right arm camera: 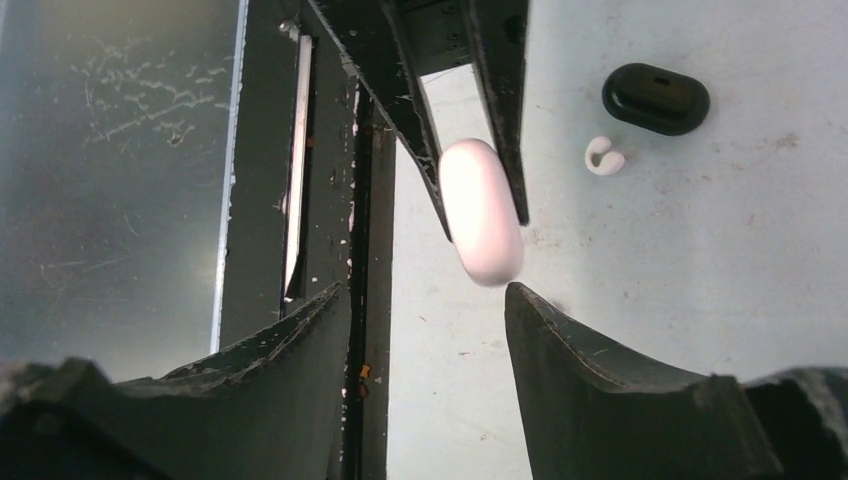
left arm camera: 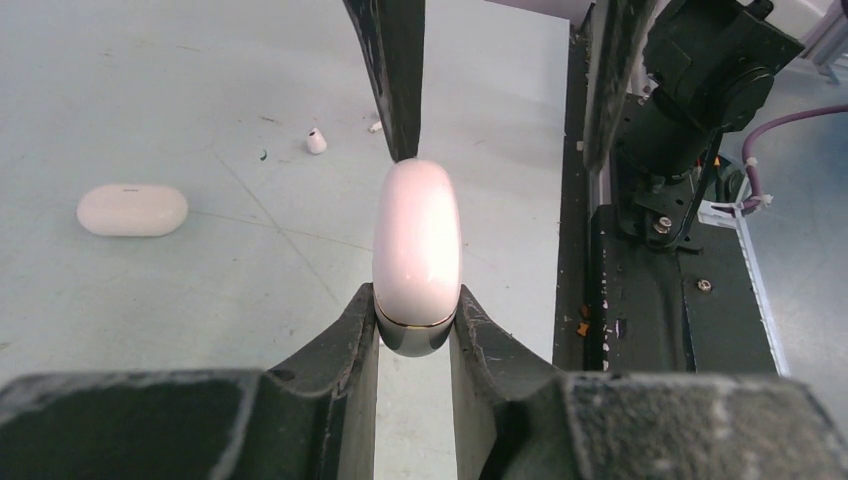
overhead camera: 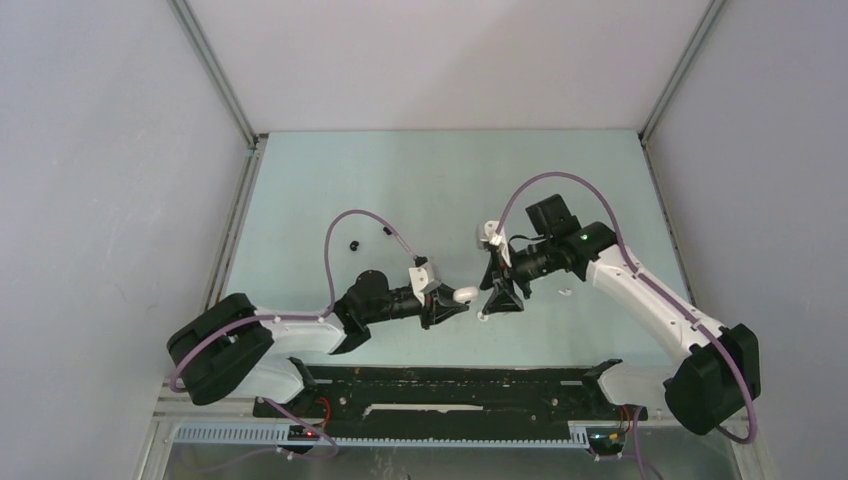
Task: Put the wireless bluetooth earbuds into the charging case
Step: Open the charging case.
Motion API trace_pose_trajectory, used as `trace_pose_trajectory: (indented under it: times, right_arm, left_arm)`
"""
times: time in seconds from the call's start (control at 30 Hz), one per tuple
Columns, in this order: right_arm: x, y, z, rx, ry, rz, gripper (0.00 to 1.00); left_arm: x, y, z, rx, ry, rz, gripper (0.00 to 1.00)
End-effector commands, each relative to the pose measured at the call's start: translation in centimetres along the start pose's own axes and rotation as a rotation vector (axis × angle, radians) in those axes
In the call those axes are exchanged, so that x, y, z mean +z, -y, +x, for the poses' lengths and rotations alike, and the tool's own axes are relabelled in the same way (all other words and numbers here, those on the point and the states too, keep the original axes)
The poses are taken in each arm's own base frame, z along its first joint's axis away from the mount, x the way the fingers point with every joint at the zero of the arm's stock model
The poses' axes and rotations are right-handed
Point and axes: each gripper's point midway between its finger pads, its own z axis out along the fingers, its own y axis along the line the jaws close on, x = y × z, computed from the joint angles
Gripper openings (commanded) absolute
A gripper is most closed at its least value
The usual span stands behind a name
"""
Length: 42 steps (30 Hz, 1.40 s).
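Next, my right gripper swings off the case and down onto the white earbud (overhead camera: 565, 292), since that lies below it and to its right in the top view.
My left gripper (overhead camera: 452, 298) is shut on the lower end of a white pill-shaped charging case (left arm camera: 417, 245), closed, and holds it above the table. The case also shows in the right wrist view (right arm camera: 482, 210), between the left fingers. My right gripper (overhead camera: 497, 297) is open and faces the case's free end; its fingertips (right arm camera: 512, 292) are just short of it, and one finger (left arm camera: 395, 70) meets the case's tip in the left wrist view. A white earbud (left arm camera: 316, 142) lies on the table beyond. Another white earbud (right arm camera: 603, 156) lies beside a black case (right arm camera: 655, 97).
A second white case (left arm camera: 132, 210) lies on the table to the far side. Small black pieces (overhead camera: 353, 243) lie at the table's left middle. A black rail (overhead camera: 450, 385) runs along the near edge between the arm bases. Walls enclose the table.
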Motion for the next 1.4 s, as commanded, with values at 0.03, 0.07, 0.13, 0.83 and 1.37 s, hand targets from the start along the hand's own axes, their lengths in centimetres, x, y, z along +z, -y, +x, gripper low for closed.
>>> trace_pose_trajectory:
  times: [0.03, 0.07, 0.13, 0.83, 1.37]
  right_arm:
    - [1.0, -0.4, -1.1, -0.139, -0.044, 0.005, 0.62]
    - [1.1, -0.7, -1.1, -0.133, -0.041, -0.01, 0.62]
    - [1.2, -1.0, -0.9, -0.122, -0.044, -0.027, 0.63]
    - [1.6, 2.9, -2.9, 0.176, 0.062, -0.052, 0.57]
    - [-5.4, 5.7, -1.6, 0.174, 0.149, 0.178, 0.54]
  left_arm:
    - [0.1, 0.4, -1.4, 0.055, 0.071, 0.034, 0.0]
    - [0.1, 0.4, -1.4, 0.057, 0.071, 0.034, 0.0]
    - [0.1, 0.4, -1.4, 0.063, 0.071, 0.035, 0.0]
    - [0.0, 2.0, -1.3, 0.114, 0.077, 0.109, 0.0]
    - [0.4, 0.3, -1.3, 0.016, 0.056, 0.043, 0.0]
